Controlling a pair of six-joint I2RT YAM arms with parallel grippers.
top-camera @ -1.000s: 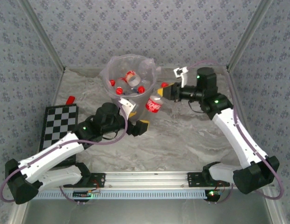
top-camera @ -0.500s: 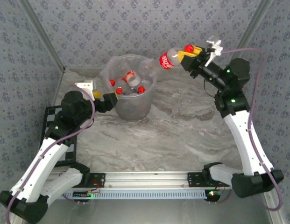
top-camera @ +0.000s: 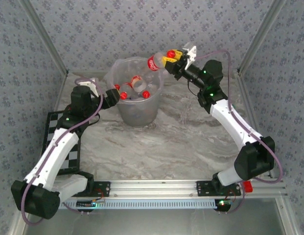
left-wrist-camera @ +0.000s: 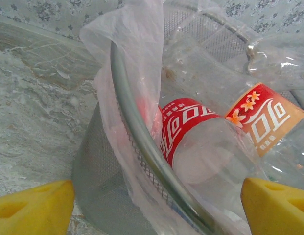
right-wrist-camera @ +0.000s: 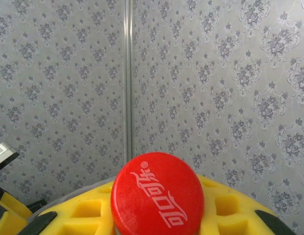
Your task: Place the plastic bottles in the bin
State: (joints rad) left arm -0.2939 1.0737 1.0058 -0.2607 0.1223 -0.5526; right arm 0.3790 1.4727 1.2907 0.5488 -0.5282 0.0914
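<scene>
Next, my right gripper moves down and back over the bin's opening to release the red-labelled bottle. The bottle's end with the cap still hangs past the bin's rim.
The bin stands at the back middle of the table, lined with a clear bag, and several plastic bottles with red caps lie inside it. My right gripper is shut on one more bottle with a red label, held tilted above the bin's right rim. Its red cap sits between the yellow pads. My left gripper is open at the bin's left rim, one yellow fingertip outside the rim and one over the inside. A red-labelled bottle and an orange-labelled one lie just behind that rim.
A black-and-white checkered mat lies at the left under my left arm. A small red thing sits by the right arm's base. An aluminium rail runs along the near edge. Patterned walls close in the back and sides.
My right gripper has carried the bottle up and back, from the bin's front right to above its right rim. My left gripper has moved from in front of the bin to its left rim.
</scene>
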